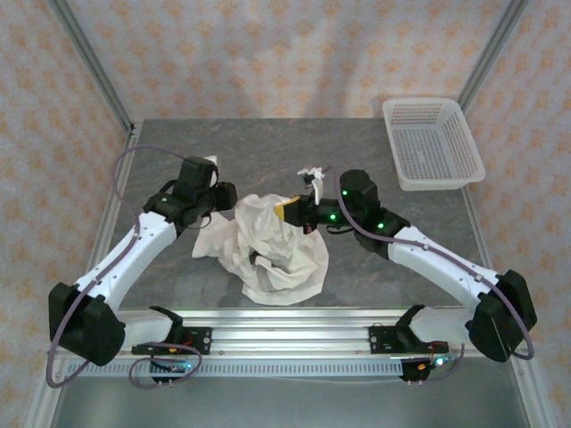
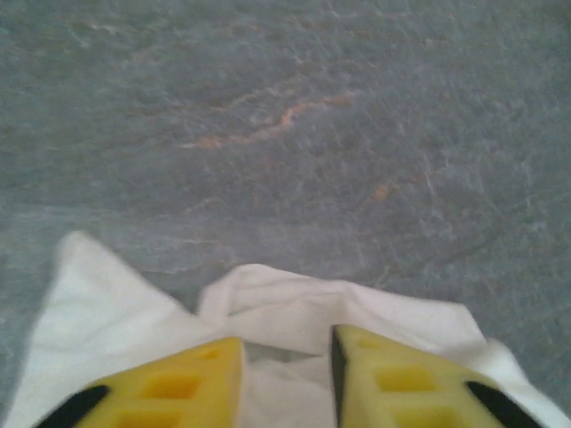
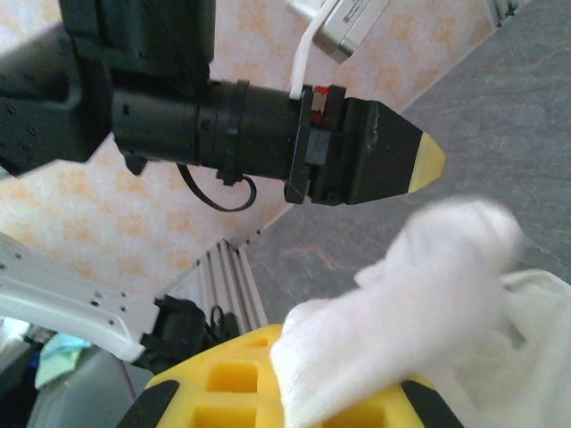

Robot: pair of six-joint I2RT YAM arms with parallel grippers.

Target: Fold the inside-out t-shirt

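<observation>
My right gripper will next move slightly outward over the heap's far edge and let go of the bunch of t-shirt, because that edge of the heap is just outward of it.
The inside-out t-shirt lies crumpled in a white heap at the middle of the grey table. My left gripper is raised over the heap's left edge. In the left wrist view its yellow fingers stand apart over a cloth fold, with fabric lying in the gap. My right gripper is at the heap's upper right and is shut on a bunch of the t-shirt, which bulges out over its yellow fingers. The left gripper shows close by in the right wrist view.
A white plastic mesh basket stands at the back right corner of the table. An aluminium rail runs along the near edge between the arm bases. Patterned walls close in the back and sides.
</observation>
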